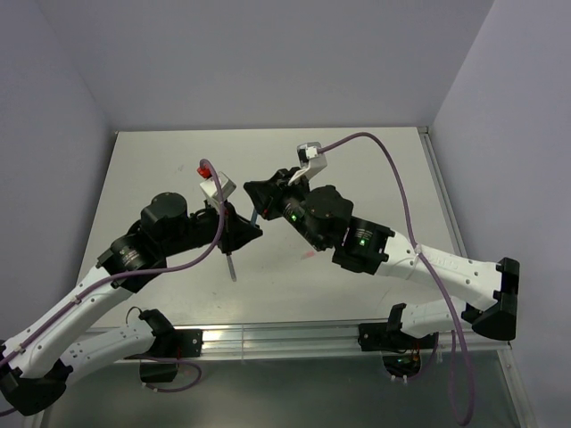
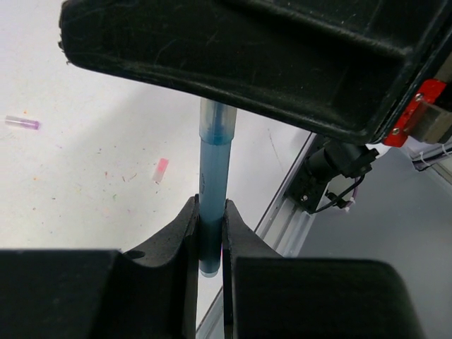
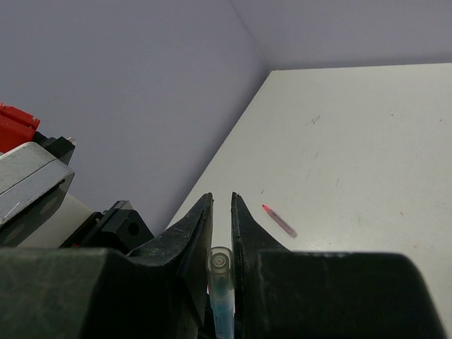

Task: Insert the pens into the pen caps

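My right gripper swings outward and down to the bare far tabletop next and releases the blue pen point(image 2: 212, 176), since the pen is capped.
My left gripper point(image 2: 210, 206) is shut on the blue pen point(image 2: 212, 176) and holds it above the table. The pen's far end sits in the pale grey cap point(image 2: 217, 121). My right gripper point(image 3: 221, 199) is shut on that cap point(image 3: 220, 263), with the blue pen point(image 3: 226, 314) running down out of it. In the top view the two grippers point(image 1: 249, 231) point(image 1: 256, 200) meet tip to tip over the table's middle. The red pen point(image 3: 280, 220) lies on the table. The dark grey pen point(image 1: 232, 266) lies under the left gripper. A pinkish-red cap point(image 2: 161, 169) lies loose.
A small pinkish-purple piece point(image 2: 21, 122) lies on the table at the far left of the left wrist view. The table's metal front rail point(image 1: 294, 337) runs along the near edge. Grey walls stand close at the left, back and right.
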{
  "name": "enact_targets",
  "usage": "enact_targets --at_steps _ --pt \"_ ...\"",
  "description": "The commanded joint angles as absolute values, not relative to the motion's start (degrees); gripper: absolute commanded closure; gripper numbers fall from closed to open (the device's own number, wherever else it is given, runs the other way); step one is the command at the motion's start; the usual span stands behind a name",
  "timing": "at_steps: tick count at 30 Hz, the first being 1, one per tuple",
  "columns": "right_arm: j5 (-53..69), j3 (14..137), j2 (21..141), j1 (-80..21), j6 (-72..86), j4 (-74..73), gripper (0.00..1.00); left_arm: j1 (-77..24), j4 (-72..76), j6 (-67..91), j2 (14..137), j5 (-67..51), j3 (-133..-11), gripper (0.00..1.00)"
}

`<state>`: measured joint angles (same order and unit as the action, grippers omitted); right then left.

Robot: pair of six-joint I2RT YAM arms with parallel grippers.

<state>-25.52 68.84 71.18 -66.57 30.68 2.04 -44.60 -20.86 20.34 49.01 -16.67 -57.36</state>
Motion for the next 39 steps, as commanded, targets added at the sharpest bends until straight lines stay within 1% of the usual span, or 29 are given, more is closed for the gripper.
enact_targets --at_steps 1,8,14,19,24,28,30,31,34,37,39 --pt "-12.0 64.2 75.8 -72.9 34.4 -19.2 1.0 -42.5 10.6 20.7 48.4 -1.0 -66.4 1.0" --pt "-15.5 68.5 75.8 -72.2 35.0 -22.5 1.0 -42.5 9.2 21.3 48.6 -4.8 -63.6 1.0" --pt "-16.8 74.1 75.8 -68.3 35.1 -25.7 1.0 -42.5 11.1 23.7 47.7 -10.1 -57.6 1.0" --pt "-16.2 78.5 77.3 -66.3 33.9 -27.2 1.0 -42.5 12.4 25.3 47.6 -10.5 -54.6 1.0" --pt "-16.4 79.7 78.6 -66.2 33.6 -28.2 1.0 -42.5 12.1 25.1 47.6 -9.7 -54.1 1.0" --pt "-16.7 80.5 78.5 -65.3 33.7 -29.2 1.0 -42.5 12.1 25.5 47.6 -10.1 -53.8 0.85" --pt "-17.0 81.6 78.6 -64.2 33.6 -30.1 1.0 -42.5 12.0 25.8 47.6 -10.5 -53.5 0.79" --pt "-16.9 82.6 78.6 -63.7 33.4 -30.5 1.0 -42.5 11.7 25.9 47.6 -10.8 -53.3 0.7" --pt "-16.7 84.5 78.1 -60.9 32.7 -30.9 1.0 -42.5 10.8 26.5 47.6 -11.2 -52.4 0.59" --pt "-16.5 86.6 78.2 -57.3 32.1 -31.4 1.0 -42.5 9.9 26.7 47.6 -11.8 -51.8 0.51" --pt "-16.9 87.8 78.4 -55.5 31.7 -32.1 1.0 -42.5 8.6 26.6 47.5 -12.5 -51.4 0.49"
